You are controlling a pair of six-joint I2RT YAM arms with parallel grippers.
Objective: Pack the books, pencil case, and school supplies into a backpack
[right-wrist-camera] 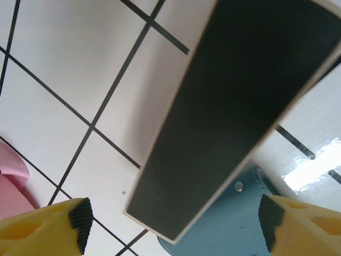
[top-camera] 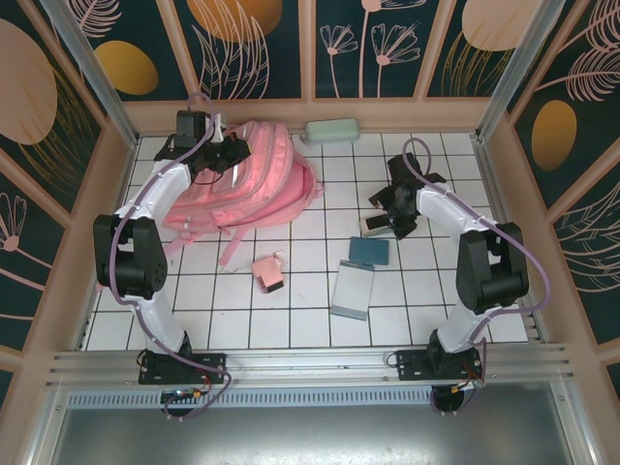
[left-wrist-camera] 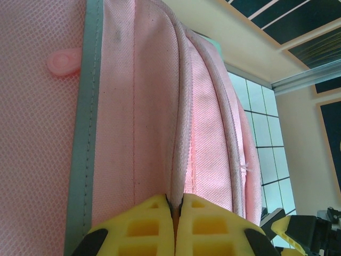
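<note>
I should lower my right gripper's spread fingers astride the narrow black-and-cream stapler just below and close on its long sides.
The pink backpack (top-camera: 257, 184) lies at the back left of the table. My left gripper (top-camera: 227, 155) is shut on a raised pink seam of the backpack (left-wrist-camera: 149, 106), with the yellow fingertips (left-wrist-camera: 154, 210) pinching the fabric ridge. My right gripper (top-camera: 392, 221) hangs open just above the narrow black-and-cream stapler (top-camera: 374, 226). In the right wrist view the stapler (right-wrist-camera: 229, 106) runs diagonally between the spread fingers (right-wrist-camera: 80, 224), untouched, and its near end lies over the teal pad (right-wrist-camera: 234, 224). The books are out of view.
A teal pad (top-camera: 368, 252) and a flat grey-blue box (top-camera: 353, 291) lie in front of the right gripper. A little pink box (top-camera: 268, 272) sits mid-table. A mint-green case (top-camera: 332, 131) rests by the back wall. A backpack strap (top-camera: 232, 254) trails toward the front.
</note>
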